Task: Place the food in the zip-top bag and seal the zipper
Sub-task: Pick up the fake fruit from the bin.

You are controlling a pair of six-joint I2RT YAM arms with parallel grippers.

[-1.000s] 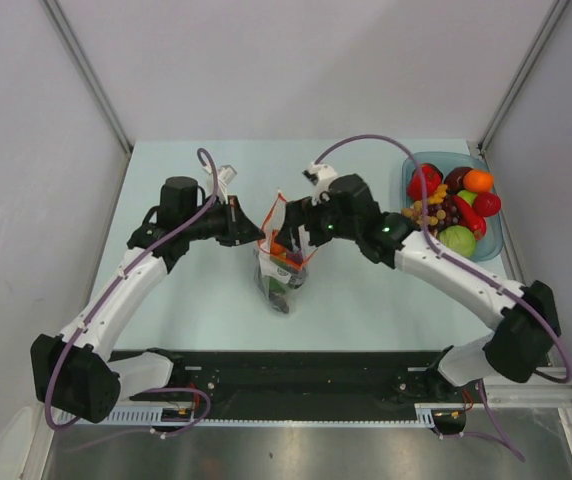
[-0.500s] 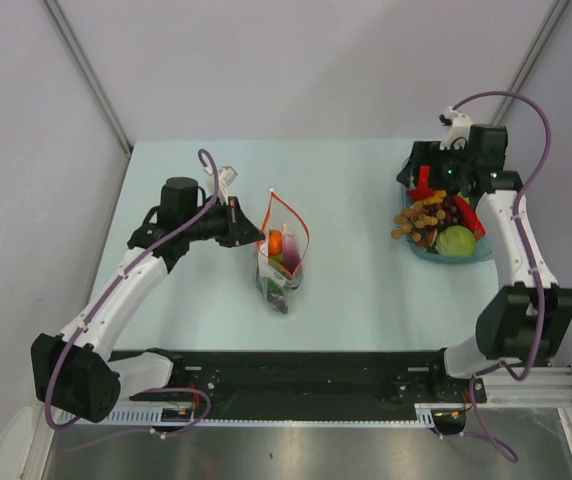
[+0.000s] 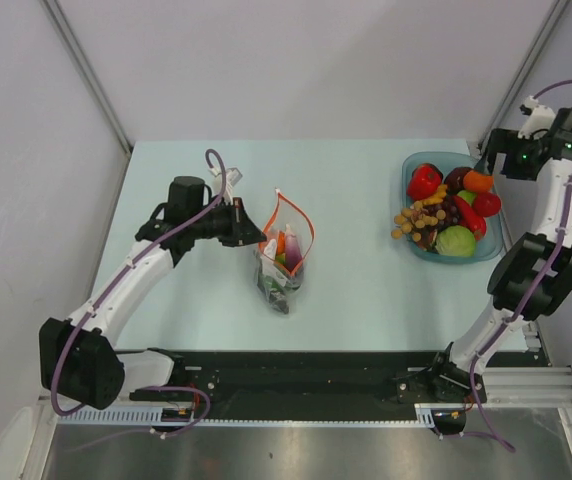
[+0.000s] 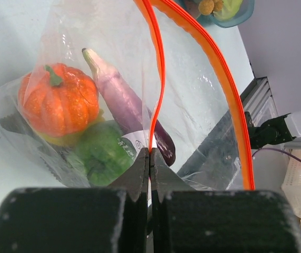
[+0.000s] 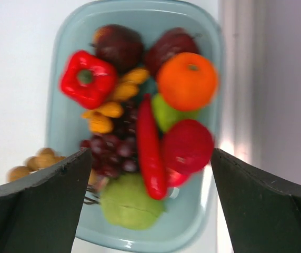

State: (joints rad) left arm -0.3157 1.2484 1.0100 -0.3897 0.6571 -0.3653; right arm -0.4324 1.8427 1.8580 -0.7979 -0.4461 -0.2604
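The wrinkled red ball fruit (image 3: 486,204) (image 5: 188,146) has its uncovered top below my gripper, nearer my base, so I should next lower my open right gripper slightly back onto it.
The clear zip-top bag (image 3: 284,262) stands open mid-table, its orange-red zipper (image 3: 296,213) spread wide. My left gripper (image 3: 258,238) is shut on the bag's near mouth edge (image 4: 151,126), holding it up. Inside the bag lie an orange pumpkin (image 4: 58,100), a purple eggplant (image 4: 124,108) and a green vegetable (image 4: 100,153). My right gripper (image 3: 493,160) is open and empty, high above the far right end of the blue tray (image 3: 411,165). The tray holds food: a red pepper (image 5: 88,78), an orange (image 5: 187,80), a red chili (image 5: 150,150), a green pear (image 5: 129,205) and grapes (image 5: 111,153).
The blue tray's rim (image 5: 140,243) lies near the table's right edge, by the enclosure wall (image 3: 556,120). Yellow grapes (image 3: 402,220) hang over the tray's left rim. The black rail (image 3: 286,385) runs along the near edge.
My right arm swung from the bag's mouth out to the right and up over the tray, gripper open. The bag's mouth stayed open. The left gripper kept its hold.
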